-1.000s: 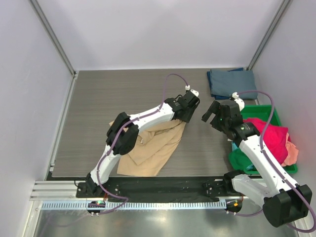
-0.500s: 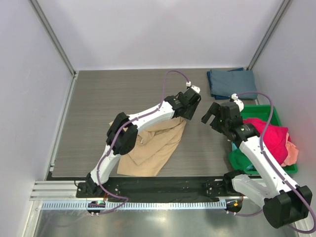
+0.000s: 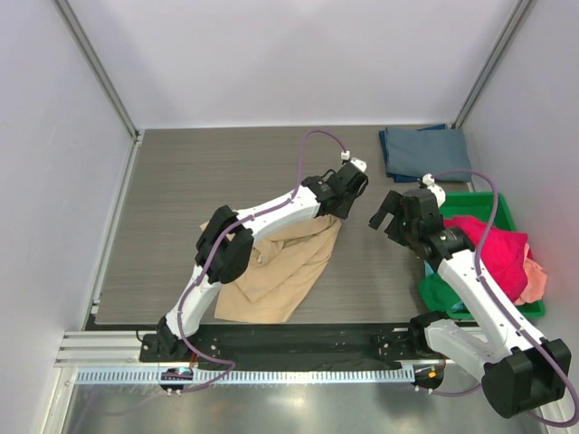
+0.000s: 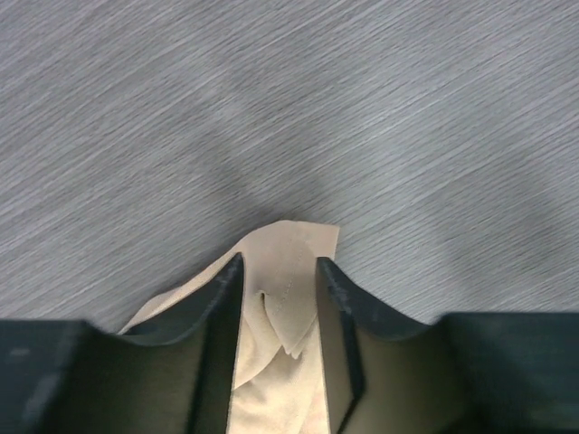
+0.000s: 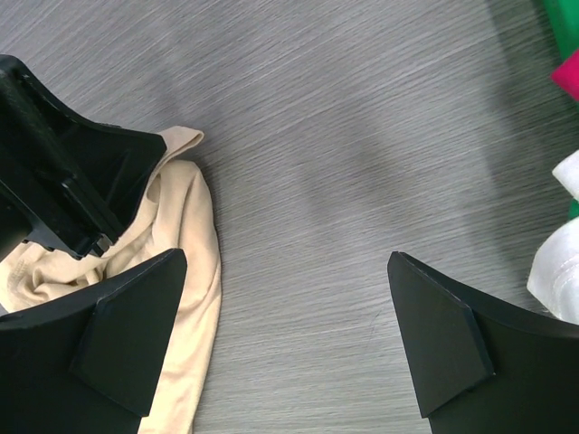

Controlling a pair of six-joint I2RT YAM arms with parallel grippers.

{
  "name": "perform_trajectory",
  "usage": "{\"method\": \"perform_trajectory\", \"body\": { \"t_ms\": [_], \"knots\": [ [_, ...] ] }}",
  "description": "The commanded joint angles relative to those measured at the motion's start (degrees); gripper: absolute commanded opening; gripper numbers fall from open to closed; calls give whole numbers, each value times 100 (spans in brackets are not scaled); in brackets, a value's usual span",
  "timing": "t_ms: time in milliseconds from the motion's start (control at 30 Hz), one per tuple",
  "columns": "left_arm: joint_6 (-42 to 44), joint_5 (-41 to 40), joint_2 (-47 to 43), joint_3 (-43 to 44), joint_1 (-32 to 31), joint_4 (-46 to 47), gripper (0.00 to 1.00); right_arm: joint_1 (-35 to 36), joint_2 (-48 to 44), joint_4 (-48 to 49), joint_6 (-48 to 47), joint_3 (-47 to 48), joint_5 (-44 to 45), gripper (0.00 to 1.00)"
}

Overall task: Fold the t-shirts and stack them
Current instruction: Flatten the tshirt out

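Note:
My right gripper needs to bring its open fingers across and down next, because the tan t-shirt's overlapping near corner (image 3: 255, 297) lies below it, to its left in the top view.
The tan t-shirt (image 3: 280, 267) lies crumpled on the table's near middle. My left gripper (image 3: 341, 213) is open over the shirt's upper right edge; in the left wrist view the tan cloth (image 4: 282, 298) sits between the two fingers. My right gripper (image 3: 384, 210) is open and empty, a little to the right of the left one, over bare table. In the right wrist view the tan cloth (image 5: 185, 298) and the left gripper (image 5: 81, 194) show at the left. A folded slate blue-grey t-shirt (image 3: 423, 150) lies at the back right.
A green plastic bin (image 3: 496, 212) at the right edge holds a magenta shirt (image 3: 498, 253), with peach cloth (image 3: 536, 278) and green cloth (image 3: 443, 294) spilling out. Walls and metal posts enclose the table at the back and sides.
My right gripper has barely moved. My left gripper has stayed almost still, its fingers apart over the tan shirt.

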Motion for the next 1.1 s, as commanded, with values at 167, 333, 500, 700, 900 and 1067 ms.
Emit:
{"method": "perform_trajectory", "body": {
  "t_ms": [167,333,500,700,900,1067],
  "knots": [
    [-27,40,50,4,-5,-103,51,-21,-27,82,-84,-27,101,100],
    [-80,146,24,-110,-5,-94,56,-30,8,108,-75,-54,84,99],
    [-80,-20,32,-128,-5,-94,21,-21,8,117,-75,-63,101,100],
    [-80,-293,-126,258,39,-331,0,-30,17,126,-92,-80,101,100],
    [-369,-610,-784,725,389,-1104,0,-21,69,380,-346,-36,-582,99],
    [-405,-401,-1505,216,838,-1211,0,766,499,1074,-663,200,-1824,94]
  ]
}}
